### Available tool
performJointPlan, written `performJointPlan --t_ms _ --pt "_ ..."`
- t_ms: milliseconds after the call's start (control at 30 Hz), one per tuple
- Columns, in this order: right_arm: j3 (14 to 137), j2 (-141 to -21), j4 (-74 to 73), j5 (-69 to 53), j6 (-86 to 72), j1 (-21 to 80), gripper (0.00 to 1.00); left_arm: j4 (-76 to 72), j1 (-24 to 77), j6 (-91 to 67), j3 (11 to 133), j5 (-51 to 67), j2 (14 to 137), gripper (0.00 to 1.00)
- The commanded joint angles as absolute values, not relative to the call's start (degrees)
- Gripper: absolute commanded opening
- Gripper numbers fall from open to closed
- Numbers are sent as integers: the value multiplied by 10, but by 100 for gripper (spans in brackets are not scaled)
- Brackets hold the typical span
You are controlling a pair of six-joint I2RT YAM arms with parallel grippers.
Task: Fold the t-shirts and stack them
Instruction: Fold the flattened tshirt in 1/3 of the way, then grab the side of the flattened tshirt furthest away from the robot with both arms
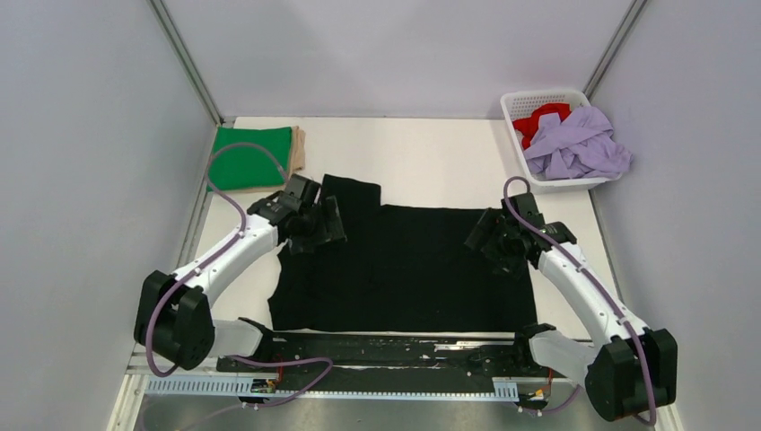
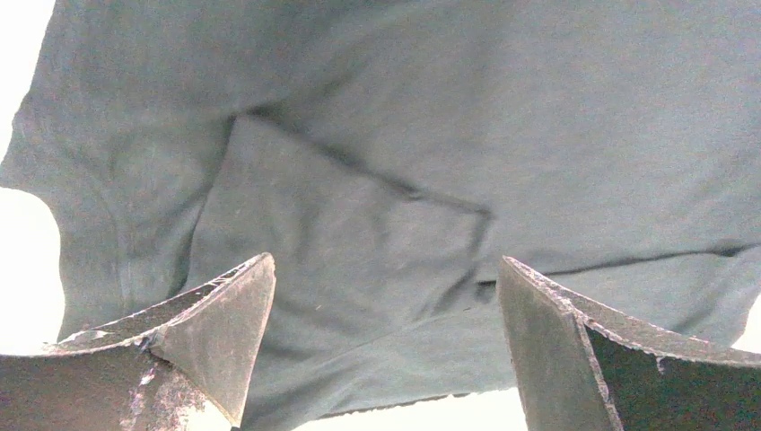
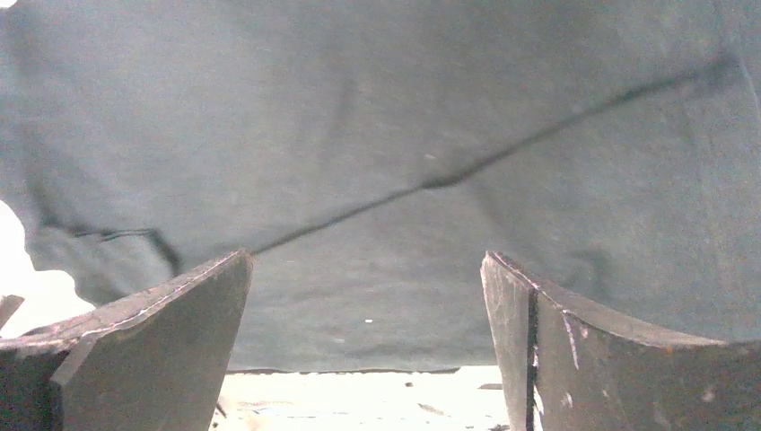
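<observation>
My left gripper is to move outward and down and close on the sleeve's far corner nearest the green t-shirt, because that sleeve sticks out past the far edge of the body.
A large black t-shirt (image 1: 404, 269) lies spread flat in the middle of the table, one sleeve (image 1: 352, 191) reaching toward the back left. My left gripper (image 1: 325, 224) hovers open over its left edge; in the left wrist view the cloth (image 2: 377, 171) fills the frame, a folded flap (image 2: 341, 233) showing between the wide fingers (image 2: 220, 323). My right gripper (image 1: 489, 238) stands open over the shirt's right edge, dark fabric (image 3: 386, 162) and its hem above bare table showing between its fingers (image 3: 170, 332). A folded green t-shirt (image 1: 253, 158) lies on a tan one (image 1: 299, 148) at the back left.
A white lattice basket (image 1: 519, 142) at the back right holds a red t-shirt (image 1: 538, 119) and a lilac one (image 1: 579, 144) spilling over its rim. Grey walls close in both sides. A black rail (image 1: 395, 346) runs along the near edge between the arm bases.
</observation>
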State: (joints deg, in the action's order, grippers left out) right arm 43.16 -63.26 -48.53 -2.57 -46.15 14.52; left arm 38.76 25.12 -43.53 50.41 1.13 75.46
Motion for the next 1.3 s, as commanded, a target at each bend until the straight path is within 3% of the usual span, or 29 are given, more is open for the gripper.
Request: performJointPlan --t_ms 0,133,500,700,1067,1267 --pt "492 -599 -453 -35 -407 135 100 393 248 -369 614 -8 750 100" --pt "501 -616 -414 -21 -394 94 100 396 215 -325 727 -37 852 100" --pt "527 -699 -363 -17 -353 24 100 476 118 -201 1130 3 1275 100" --pt "511 -715 -358 -16 -356 10 100 495 116 -178 1196 2 1361 98" --pt "497 -725 -353 -13 -354 -8 100 480 127 -169 1180 26 1383 72" --pt "490 -720 -352 -15 -350 -27 100 494 148 -164 1200 4 1404 46"
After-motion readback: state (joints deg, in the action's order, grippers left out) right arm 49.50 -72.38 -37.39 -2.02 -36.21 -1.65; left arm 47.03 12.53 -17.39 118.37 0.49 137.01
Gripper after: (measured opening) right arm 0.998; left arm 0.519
